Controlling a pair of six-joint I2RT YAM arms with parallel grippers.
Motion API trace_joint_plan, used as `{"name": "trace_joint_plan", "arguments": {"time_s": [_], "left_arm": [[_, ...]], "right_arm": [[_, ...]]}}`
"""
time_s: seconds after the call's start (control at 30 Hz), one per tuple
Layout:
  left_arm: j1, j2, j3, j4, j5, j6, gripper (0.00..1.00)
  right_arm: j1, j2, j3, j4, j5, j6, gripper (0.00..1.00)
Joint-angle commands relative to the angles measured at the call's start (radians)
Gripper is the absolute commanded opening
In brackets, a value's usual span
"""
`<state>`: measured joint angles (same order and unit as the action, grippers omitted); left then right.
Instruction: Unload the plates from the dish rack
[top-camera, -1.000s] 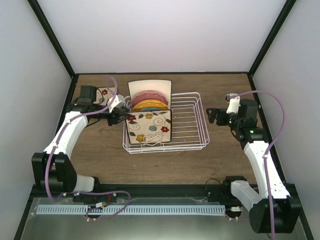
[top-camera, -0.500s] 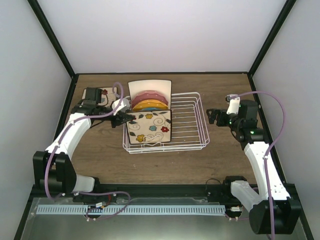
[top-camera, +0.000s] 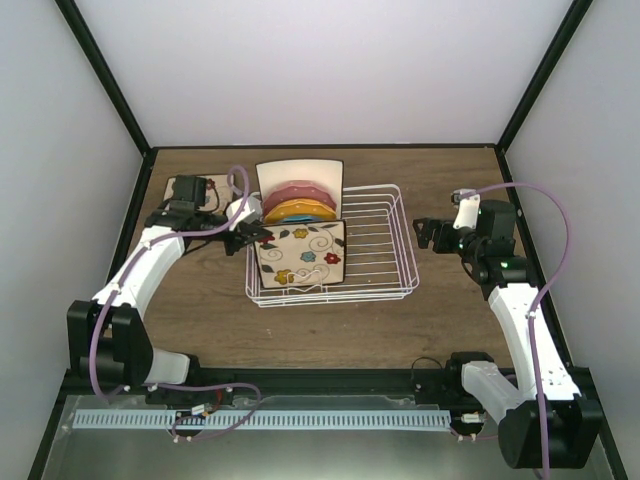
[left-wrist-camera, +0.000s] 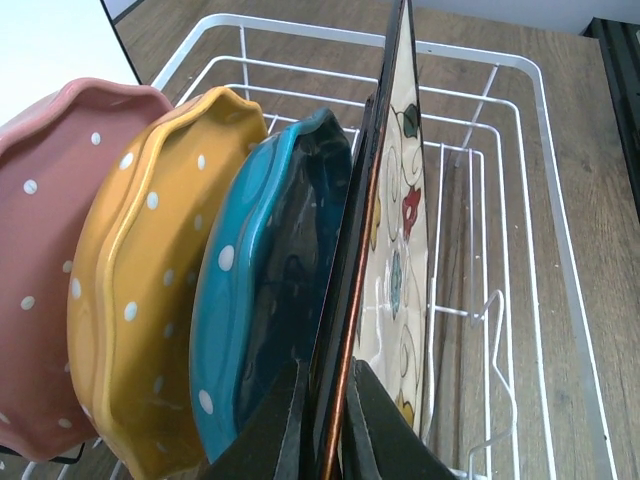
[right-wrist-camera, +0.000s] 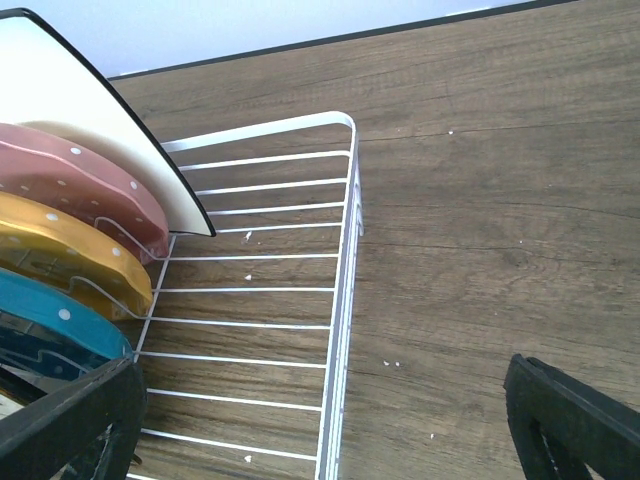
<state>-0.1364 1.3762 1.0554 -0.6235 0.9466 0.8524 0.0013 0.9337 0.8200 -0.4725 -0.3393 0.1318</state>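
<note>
My left gripper lifts from the rack (top-camera: 385, 250) next. It then swings across and lowers to release, since the flat floral plate (top-camera: 216, 192) lies to its left in the top view.
The white wire dish rack (top-camera: 385, 250) stands mid-table. In it stand, from back to front, a plain cream square plate (top-camera: 300, 172), a pink plate (top-camera: 300, 191), an orange plate (top-camera: 300, 209), a blue plate and a floral square plate (top-camera: 300, 256). My left gripper (top-camera: 250, 238) is shut on the floral plate's left edge. In the left wrist view its fingers (left-wrist-camera: 372, 425) pinch the floral plate (left-wrist-camera: 400, 230), with the blue plate (left-wrist-camera: 250, 300), orange plate (left-wrist-camera: 150, 270) and pink plate (left-wrist-camera: 50, 240) behind. My right gripper (top-camera: 425, 232) is open and empty, right of the rack.
Another floral plate (top-camera: 166, 184) lies flat on the table at back left, mostly under my left wrist. The right wrist view shows the rack's right rim (right-wrist-camera: 345, 260) and bare wooden table (right-wrist-camera: 480, 200) beside it. Black frame posts and grey walls bound the table.
My left gripper has moved a little right and slightly to the front at the floral plate's left edge. The plate has shifted slightly right. The right arm has not moved.
</note>
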Motion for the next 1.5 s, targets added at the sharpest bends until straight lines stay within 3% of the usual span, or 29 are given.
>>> {"name": "trace_joint_plan", "arguments": {"time_s": [0.0, 0.37, 0.57, 0.67, 0.77, 1.07, 1.2, 1.47], "left_arm": [[-0.005, -0.042, 0.076, -0.032, 0.061, 0.021, 0.04], [-0.006, -0.124, 0.264, -0.029, 0.144, -0.125, 0.04], [-0.004, -0.152, 0.308, 0.093, 0.161, -0.302, 0.04], [0.008, -0.165, 0.327, 0.239, 0.147, -0.468, 0.04], [0.06, -0.159, 0.35, 0.509, 0.141, -0.726, 0.04], [0.376, 0.009, 0.495, 1.09, 0.025, -1.437, 0.04], [0.489, 0.089, 0.484, 1.157, -0.054, -1.614, 0.04], [0.573, 0.117, 0.246, 1.072, -0.205, -1.716, 0.04]], "right_arm": [[-0.01, -0.018, 0.018, -0.005, 0.008, 0.003, 1.0], [-0.011, -0.015, -0.004, 0.014, -0.008, 0.015, 1.0], [-0.011, -0.022, -0.013, 0.022, -0.013, 0.02, 1.0], [-0.011, -0.024, -0.015, 0.023, -0.015, 0.019, 1.0], [-0.01, -0.023, -0.016, 0.026, -0.019, 0.02, 1.0], [-0.011, -0.023, -0.019, 0.029, -0.029, 0.02, 1.0], [-0.011, -0.032, -0.02, 0.029, -0.027, 0.021, 1.0], [-0.011, -0.044, -0.018, 0.028, -0.024, 0.028, 1.0]]}}
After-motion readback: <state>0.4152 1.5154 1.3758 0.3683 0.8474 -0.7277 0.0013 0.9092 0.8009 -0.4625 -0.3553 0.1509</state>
